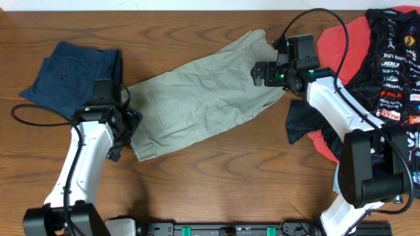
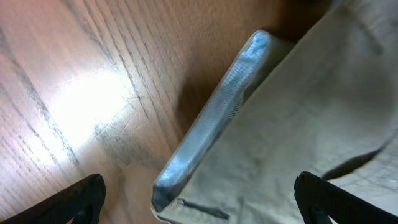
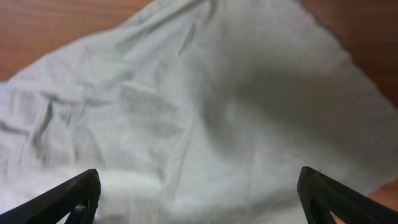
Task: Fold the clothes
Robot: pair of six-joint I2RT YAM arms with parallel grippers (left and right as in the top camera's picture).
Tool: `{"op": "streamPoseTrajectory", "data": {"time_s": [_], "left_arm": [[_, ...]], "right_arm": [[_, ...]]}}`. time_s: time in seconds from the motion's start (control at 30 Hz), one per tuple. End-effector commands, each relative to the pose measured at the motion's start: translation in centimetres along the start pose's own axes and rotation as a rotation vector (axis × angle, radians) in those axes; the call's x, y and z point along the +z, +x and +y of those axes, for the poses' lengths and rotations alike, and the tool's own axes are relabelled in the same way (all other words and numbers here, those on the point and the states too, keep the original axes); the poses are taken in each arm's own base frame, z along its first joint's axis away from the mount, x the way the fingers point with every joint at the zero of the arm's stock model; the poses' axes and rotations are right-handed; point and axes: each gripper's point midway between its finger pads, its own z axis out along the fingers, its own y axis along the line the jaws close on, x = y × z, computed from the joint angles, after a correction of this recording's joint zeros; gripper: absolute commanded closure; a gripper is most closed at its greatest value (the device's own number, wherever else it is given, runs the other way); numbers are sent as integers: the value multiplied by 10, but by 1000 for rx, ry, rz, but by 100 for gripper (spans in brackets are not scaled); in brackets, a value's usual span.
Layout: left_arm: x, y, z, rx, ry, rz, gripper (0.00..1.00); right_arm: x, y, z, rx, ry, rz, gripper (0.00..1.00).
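My left gripper should move down and to the right in the overhead view next, onto the waistband's near end (image 1: pixel 142 150) (image 2: pixel 181 198). The waistband's edge is still below the spread fingers.
A pair of khaki shorts (image 1: pixel 203 98) lies spread diagonally across the middle of the table. My left gripper (image 1: pixel 123 134) is open over the shorts' lower left end; the left wrist view shows the waistband edge (image 2: pixel 211 118) and cloth between the wide-apart fingers (image 2: pixel 199 202). My right gripper (image 1: pixel 261 73) is open above the shorts' upper right part; the right wrist view shows only wrinkled khaki cloth (image 3: pixel 205 106) between its fingers (image 3: pixel 199 199). Neither gripper holds anything.
A folded navy garment (image 1: pixel 72 75) lies at the far left. A pile with a red garment (image 1: pixel 357 46), a black printed jersey (image 1: pixel 394 59) and a dark cloth (image 1: pixel 303 121) sits at the right. Bare wood table (image 1: pixel 223 183) runs along the front.
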Motion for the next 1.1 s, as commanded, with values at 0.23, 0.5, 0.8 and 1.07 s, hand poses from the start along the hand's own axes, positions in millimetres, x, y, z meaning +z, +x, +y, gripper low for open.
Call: {"op": "streamPoseTrajectory", "data": {"time_s": [0.23,0.5,0.8,1.07], "left_arm": [[59,39,-7,131,1,228,2],[75,54,-22,291,85,318,81],[31,36,-23,419,139,277,94],[-74,21,-34,469,269,147,94]], "right_arm": [[-17,7,33,-80,-60,31,1],[-16,17,40,-111,-67,64,5],[3,49,59,-149,-86,150,67],[38,134,124,-239,-255,371,94]]}}
